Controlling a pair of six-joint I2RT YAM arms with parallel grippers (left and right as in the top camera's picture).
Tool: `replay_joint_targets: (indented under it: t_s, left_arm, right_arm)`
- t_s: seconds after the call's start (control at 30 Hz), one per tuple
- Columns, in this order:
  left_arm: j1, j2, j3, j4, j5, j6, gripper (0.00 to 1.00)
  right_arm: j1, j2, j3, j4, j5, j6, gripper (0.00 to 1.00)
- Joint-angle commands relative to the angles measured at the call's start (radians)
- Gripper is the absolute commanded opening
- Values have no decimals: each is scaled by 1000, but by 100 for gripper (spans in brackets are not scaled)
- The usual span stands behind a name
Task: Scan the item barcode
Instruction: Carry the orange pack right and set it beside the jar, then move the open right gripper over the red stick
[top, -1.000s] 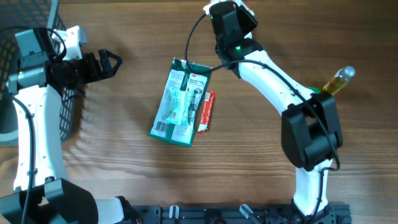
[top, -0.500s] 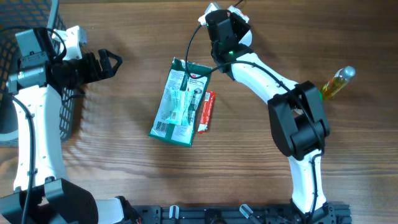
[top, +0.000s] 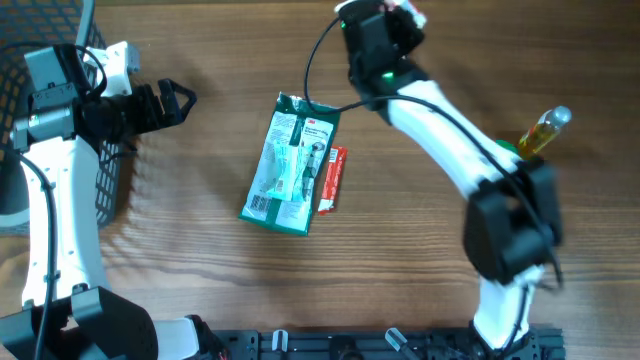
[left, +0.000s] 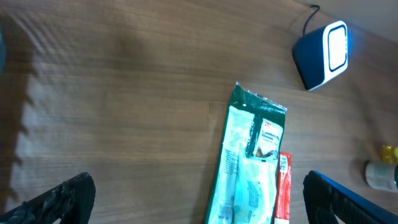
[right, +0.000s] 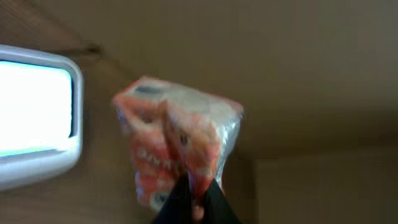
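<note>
I will next use my right gripper to carry the packet (top: 406, 10) back from the scanner and down onto the bare table between the red stick pack and the yellow bottle.
My right gripper (right: 198, 206) is shut on the lower edge of a crinkly orange-and-white packet (right: 177, 140), which stands upright and blurred in the right wrist view. Just left of it is the scanner (right: 34, 118) with its lit white face. In the left wrist view the scanner (left: 323, 55) is a blue box at the far right of the table. Overhead, the right gripper (top: 385, 22) sits at the table's top edge, with a bit of the packet (top: 406, 10) showing beside it. My left gripper (top: 185, 100) hangs open at the left, holding nothing.
A green-and-white flat package (top: 290, 165) lies mid-table with a red stick pack (top: 332, 180) along its right side. A yellow bottle (top: 543, 130) lies at the right. A black wire basket (top: 108, 190) stands at the left edge, under the left arm.
The right arm's elbow swung left, then back out to the right, and the wrist with the packet shifted slightly right at the top edge. The left arm has not moved.
</note>
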Motion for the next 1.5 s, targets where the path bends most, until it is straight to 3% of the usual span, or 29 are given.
replay_joint_targets:
  t_s: [0.0,0.1,0.2,0.4,0.5,0.53,0.57,0.6,0.63,0.67,0.8,0.87,0.97,1.07,1.1,1.13,1.23,1.27,1.43,1.47]
  left_arm:
    - [-2,5,5,2,8,15,100]
    - [-2,5,5,3,8,15,100]
    - [-2,5,5,3,8,15,100]
    - [-2,5,5,2,8,15,100]
    - [-2,5,5,2,8,15,100]
    - [-2,5,5,3,8,15,100]
    - [-2,5,5,3,8,15,100]
    - [-2,5,5,3,8,15,100]
    - [-2,5,5,3,8,15,100]
    - [-2,5,5,3,8,15,100]
    - [-2,5,5,2,8,15,100]
    - [-2,5,5,3,8,15,100]
    - [-2,5,5,2,8,15,100]
    - [-2,5,5,3,8,15,100]
    - [-2,5,5,2,8,15,100]
    - [-2,5,5,2,8,15,100]
    - [-2,5,5,3,8,15,100]
    - [-2,5,5,2,8,15,100]
    - [-2,5,5,3,8,15,100]
    - [-2,5,5,2,8,15,100]
  right_arm:
    - [-8,-144,6,-297,-178,371,4]
    - [-43,-154,3,-615,-396,595,4]
    - [-99,-138,-72,-796,-608,698,4]
    - [-160,-138,-333,-713,-661,700,5]
    - [-182,-138,-412,-662,-661,700,11]
    - [-185,-138,-425,-651,-661,700,14]
    - [-185,-138,-431,-641,-661,700,27]
    - [-184,-138,-431,-631,-661,700,56]
    - [-184,-138,-431,-618,-661,701,76]
    - [-184,-138,-431,-603,-665,711,85]
    - [-182,-138,-431,-558,-930,801,84]
    - [-159,-138,-432,-554,-1142,802,61]
    - [-94,-138,-432,-537,-1201,851,61]
    - [20,-138,-432,-466,-1201,934,67]
    - [55,-138,-432,-438,-1201,954,95]
    - [84,-138,-432,-412,-1201,983,100]
    - [153,-138,-432,-354,-1201,1038,99]
    - [167,-138,-432,-341,-1200,1040,91]
    - [199,-137,-432,-330,-1085,1155,19]
    - [199,-137,-432,-330,-1067,1166,14]
